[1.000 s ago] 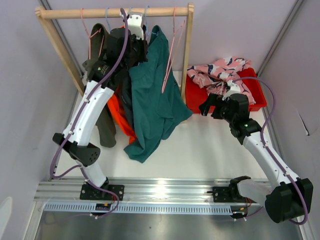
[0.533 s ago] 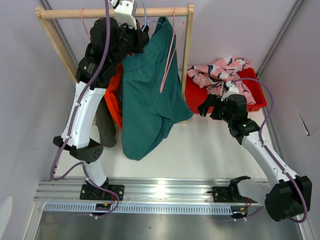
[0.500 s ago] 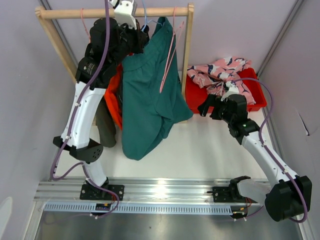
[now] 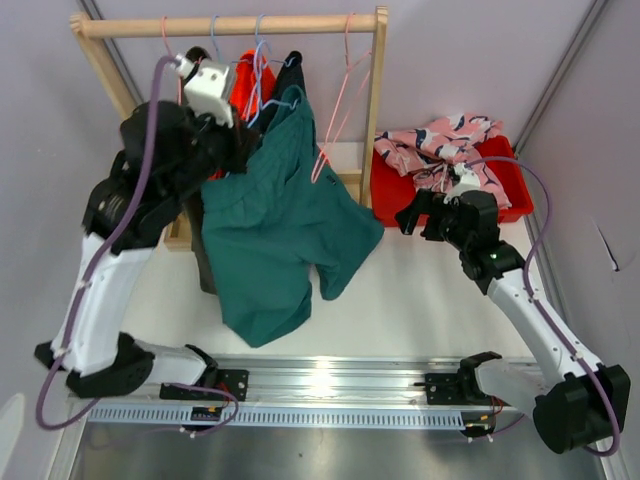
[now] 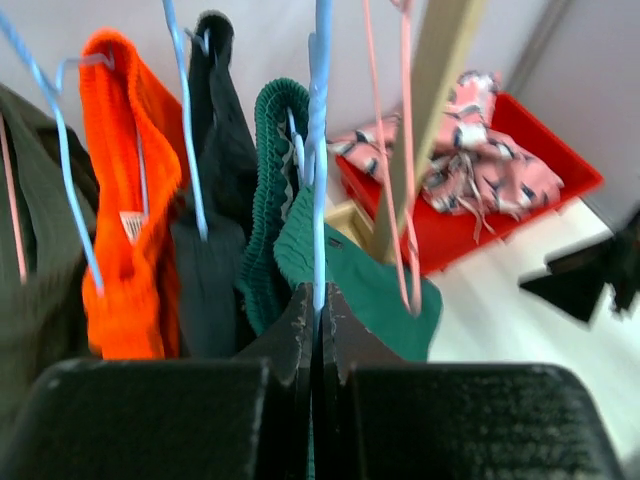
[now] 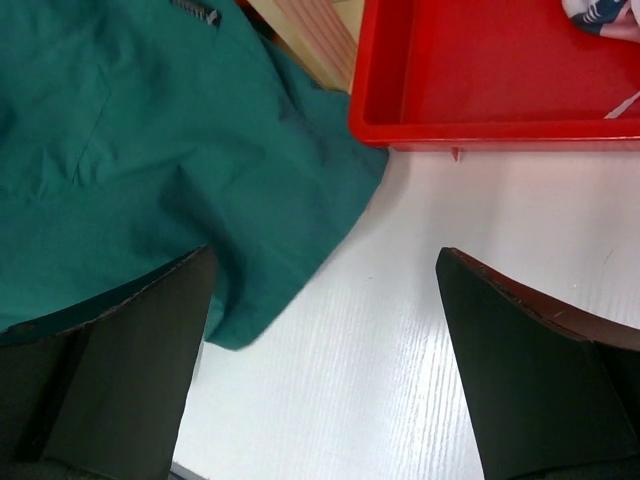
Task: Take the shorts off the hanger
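My right gripper rises from the hem next and tilts toward the teal waistband, onto its end nearest the bin, since the blue hanger carries it there.
My left gripper is shut on the blue wire hanger that carries the teal shorts. It holds them below and in front of the wooden rail. The teal waistband hangs just past the jaws. The orange shorts, the navy shorts and the olive shorts hang on the rack; all three also show in the left wrist view. The pink printed shorts lie in the red bin. My right gripper is open and empty, low by the teal hem.
An empty pink hanger hangs at the rail's right end beside the rack's upright post. The rack's wooden foot lies between the teal shorts and the bin's wall. White tabletop lies under my right gripper.
My left arm has swung slightly up and to the left, drawing the hanger and the teal shorts away from the rail toward the front. My right gripper has barely moved.
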{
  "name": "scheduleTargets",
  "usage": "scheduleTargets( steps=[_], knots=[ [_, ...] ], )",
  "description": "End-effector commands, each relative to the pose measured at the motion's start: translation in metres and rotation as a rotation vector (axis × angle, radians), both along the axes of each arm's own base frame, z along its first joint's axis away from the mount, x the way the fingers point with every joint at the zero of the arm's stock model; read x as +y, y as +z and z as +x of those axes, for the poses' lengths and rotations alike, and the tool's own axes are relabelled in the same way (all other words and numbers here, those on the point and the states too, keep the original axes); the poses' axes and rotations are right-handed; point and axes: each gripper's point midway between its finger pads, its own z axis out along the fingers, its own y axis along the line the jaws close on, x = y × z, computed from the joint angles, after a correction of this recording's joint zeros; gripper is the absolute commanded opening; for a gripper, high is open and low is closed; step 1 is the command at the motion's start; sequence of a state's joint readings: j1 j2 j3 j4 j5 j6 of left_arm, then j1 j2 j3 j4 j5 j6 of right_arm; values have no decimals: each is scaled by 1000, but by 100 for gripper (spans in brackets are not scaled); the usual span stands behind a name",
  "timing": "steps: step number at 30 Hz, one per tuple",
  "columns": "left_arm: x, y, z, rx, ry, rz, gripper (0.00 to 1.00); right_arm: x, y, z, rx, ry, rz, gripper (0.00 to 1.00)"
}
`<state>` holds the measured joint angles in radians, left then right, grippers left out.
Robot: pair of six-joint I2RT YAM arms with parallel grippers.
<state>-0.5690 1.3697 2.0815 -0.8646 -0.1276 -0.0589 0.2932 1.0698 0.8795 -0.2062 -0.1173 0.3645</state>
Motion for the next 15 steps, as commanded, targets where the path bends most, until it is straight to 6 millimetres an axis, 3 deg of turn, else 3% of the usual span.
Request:
scheduleTargets(
  steps=[1, 3, 5, 8, 12, 13, 15],
  knots=[
    [12, 9, -50, -30, -76, -32, 0, 7, 53, -8, -131, 45, 36, 100],
    [9, -19, -72, 37, -144, -19, 0, 11, 69, -17, -179, 79, 59, 99],
    [-2, -25, -100, 43, -274, -52, 0, 23, 81, -31, -228, 162, 92, 99],
    [-12, -64, -134, 117, -419, -73, 0, 37, 106, -60, -308, 287, 154, 99],
    [-11, -73, -175, 174, -536, -119, 0, 44, 124, -92, -364, 390, 201, 100],
    [-6, -60, -184, 152, -547, -134, 0, 44, 125, -97, -361, 403, 206, 99],
    [-3, -58, -192, 173, -555, -134, 0, 45, 132, -104, -365, 415, 219, 99]
  ],
)
